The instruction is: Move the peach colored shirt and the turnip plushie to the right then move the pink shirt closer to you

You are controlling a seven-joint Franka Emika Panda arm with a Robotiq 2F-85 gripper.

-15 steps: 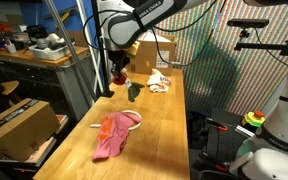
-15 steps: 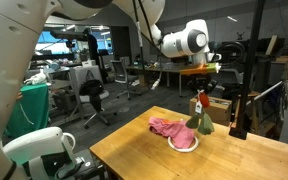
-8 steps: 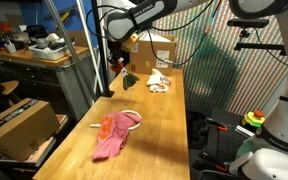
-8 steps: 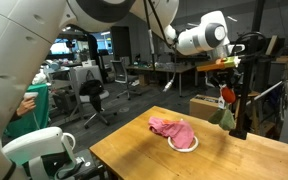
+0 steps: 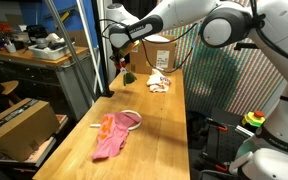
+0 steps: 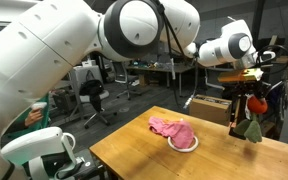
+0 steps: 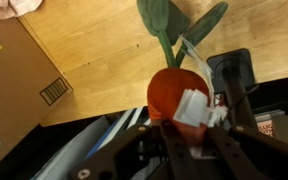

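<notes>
The bare wood beside the peach shirt is below my gripper, so I should next lower the turnip plushie (image 7: 172, 92) toward that spot and release it.
My gripper (image 7: 184, 132) is shut on the turnip plushie (image 7: 172, 92), a red-orange body with green leaves and a white tag. It hangs in the air above the table's far edge in both exterior views (image 5: 127, 75) (image 6: 251, 122). The peach shirt (image 5: 159, 82) lies crumpled on the far part of the table, beside the plushie; a corner of it shows in the wrist view (image 7: 9, 8). The pink shirt (image 5: 112, 135) (image 6: 174, 129) lies on the near part of the wooden table, partly over a white ring (image 5: 134, 117) (image 6: 184, 146).
A cardboard box (image 5: 156, 50) (image 7: 19, 80) stands at the table's far end. A black pole (image 6: 235, 110) rises by the table edge near the plushie. The table's edge drops off just below the gripper (image 7: 104, 105). Shelves and boxes (image 5: 19, 120) stand beside the table.
The gripper has carried the plushie away from the ring area, toward the table's far edge, and now holds it past the black pole.
</notes>
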